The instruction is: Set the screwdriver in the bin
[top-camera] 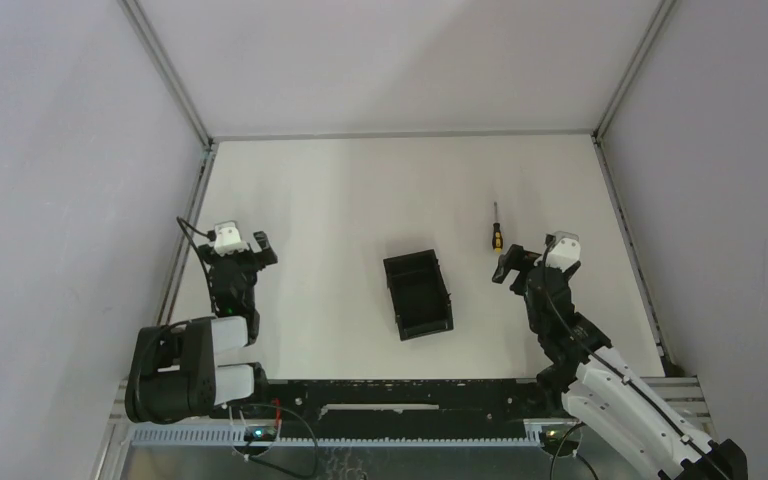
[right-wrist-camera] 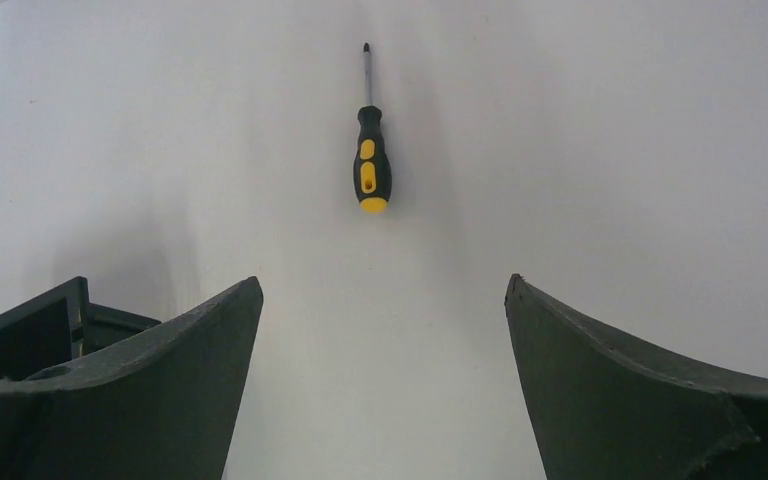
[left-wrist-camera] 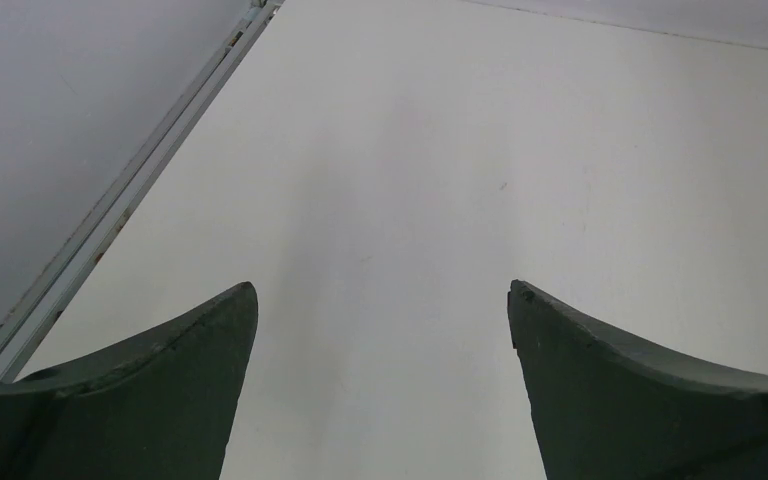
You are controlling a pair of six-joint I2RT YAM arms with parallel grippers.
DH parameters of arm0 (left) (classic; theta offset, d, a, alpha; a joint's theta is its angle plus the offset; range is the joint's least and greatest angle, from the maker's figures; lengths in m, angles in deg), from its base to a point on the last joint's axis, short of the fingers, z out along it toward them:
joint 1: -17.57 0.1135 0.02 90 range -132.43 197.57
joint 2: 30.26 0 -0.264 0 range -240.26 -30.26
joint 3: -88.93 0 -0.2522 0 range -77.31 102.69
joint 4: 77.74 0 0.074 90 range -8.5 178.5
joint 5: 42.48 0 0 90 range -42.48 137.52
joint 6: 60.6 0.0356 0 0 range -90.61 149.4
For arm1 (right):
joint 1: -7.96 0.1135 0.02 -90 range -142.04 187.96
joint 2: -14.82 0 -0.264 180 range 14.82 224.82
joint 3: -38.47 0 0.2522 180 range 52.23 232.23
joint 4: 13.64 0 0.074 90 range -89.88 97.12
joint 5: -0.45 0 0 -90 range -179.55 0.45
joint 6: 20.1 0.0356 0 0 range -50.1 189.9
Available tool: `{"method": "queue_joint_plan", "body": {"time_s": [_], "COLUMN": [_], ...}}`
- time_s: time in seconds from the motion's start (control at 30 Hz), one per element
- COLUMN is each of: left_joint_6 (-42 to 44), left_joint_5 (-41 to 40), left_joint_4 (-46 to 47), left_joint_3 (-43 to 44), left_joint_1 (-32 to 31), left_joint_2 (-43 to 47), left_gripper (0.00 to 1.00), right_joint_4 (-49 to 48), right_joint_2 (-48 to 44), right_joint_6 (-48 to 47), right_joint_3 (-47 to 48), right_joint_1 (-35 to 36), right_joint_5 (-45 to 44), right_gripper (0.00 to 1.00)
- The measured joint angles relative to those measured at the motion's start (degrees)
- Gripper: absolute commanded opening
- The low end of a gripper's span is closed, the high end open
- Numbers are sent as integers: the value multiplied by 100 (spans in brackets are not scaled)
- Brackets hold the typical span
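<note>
I'll move my right gripper outward and down to the screwdriver (top-camera: 496, 231) until my fingers straddle its nearest part, the black-and-yellow handle.
The screwdriver (top-camera: 496, 231), black and yellow handle with a thin shaft pointing away, lies on the white table right of centre. It also shows in the right wrist view (right-wrist-camera: 371, 158), straight ahead of my fingers. The black bin (top-camera: 418, 294) sits open and empty at the table's middle; its corner shows at the left of the right wrist view (right-wrist-camera: 30, 325). My right gripper (top-camera: 526, 260) is open and empty, just near of the screwdriver and right of the bin. My left gripper (top-camera: 247, 243) is open and empty at the far left, over bare table (left-wrist-camera: 383, 290).
Grey enclosure walls surround the table. A metal rail (left-wrist-camera: 120, 195) runs along the left edge close to my left gripper. The arm bases and a black cable track (top-camera: 400, 395) lie along the near edge.
</note>
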Motion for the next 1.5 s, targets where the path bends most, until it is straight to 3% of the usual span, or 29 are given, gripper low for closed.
{"method": "queue_joint_plan", "body": {"time_s": [0.43,0.6,0.87,0.97,1.27,1.5], "left_joint_6": [0,0,0,0,0,0], "left_joint_5": [0,0,0,0,0,-2], "left_joint_4": [0,2,2,2,0,2], "left_joint_3": [0,0,0,0,0,0], "left_joint_1": [0,0,0,0,0,0], "left_joint_2": [0,0,0,0,0,0], "left_gripper": [100,100,100,100,100,100], "right_joint_4": [42,713,1803,2135,2588,2570], "right_joint_2": [337,1580,4293,5198,6769,7648], "right_joint_6": [-13,52,37,26,-59,-131], "right_joint_3": [85,1405,4140,4682,5204,5554], "right_joint_1": [-68,-243,-1185,-1346,-1722,-1930], "right_joint_5": [114,284,1001,1167,1906,2186], "right_gripper": [100,100,100,97,91,73]}}
